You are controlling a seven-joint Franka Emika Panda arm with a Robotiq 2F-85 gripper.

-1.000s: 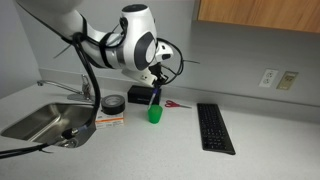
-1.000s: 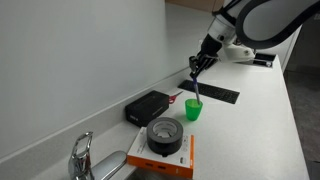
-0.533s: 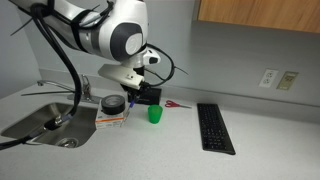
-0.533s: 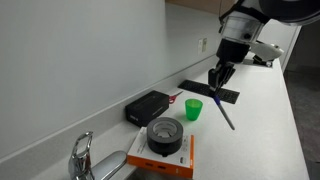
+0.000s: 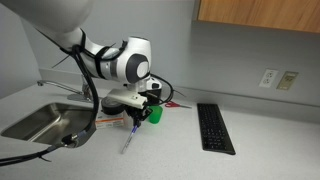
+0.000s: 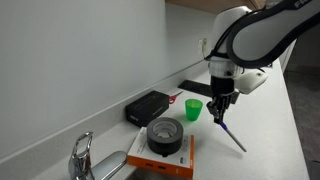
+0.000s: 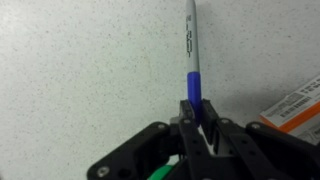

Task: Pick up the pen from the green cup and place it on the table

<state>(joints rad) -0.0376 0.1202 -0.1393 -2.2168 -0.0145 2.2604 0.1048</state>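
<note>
My gripper moves down a little beside the green cup next, then opens off the blue end.
My gripper (image 5: 137, 116) (image 6: 221, 108) (image 7: 195, 112) is shut on the blue end of the pen (image 7: 191, 45). The bluish-grey pen (image 5: 129, 139) (image 6: 233, 137) slants down from the jaws, and its tip is at or just above the pale table (image 5: 170, 150) (image 6: 262, 140); I cannot tell if it touches. The small green cup (image 5: 155, 115) (image 6: 192, 108) stands upright beside the gripper, with no pen in it. A sliver of green shows at the bottom edge of the wrist view (image 7: 160, 175).
A black keyboard (image 5: 214, 127) lies beyond the cup. A black tape roll (image 6: 165, 134) sits on an orange-edged box (image 6: 170, 158) (image 7: 296, 110). A black box (image 6: 147, 107), red-handled scissors (image 5: 176, 103), a steel sink (image 5: 40, 121) and a faucet (image 6: 82, 158) are nearby.
The gripper has carried the pen out of the green cup, swung away from it and come down low over the table with the pen slanting downward.
</note>
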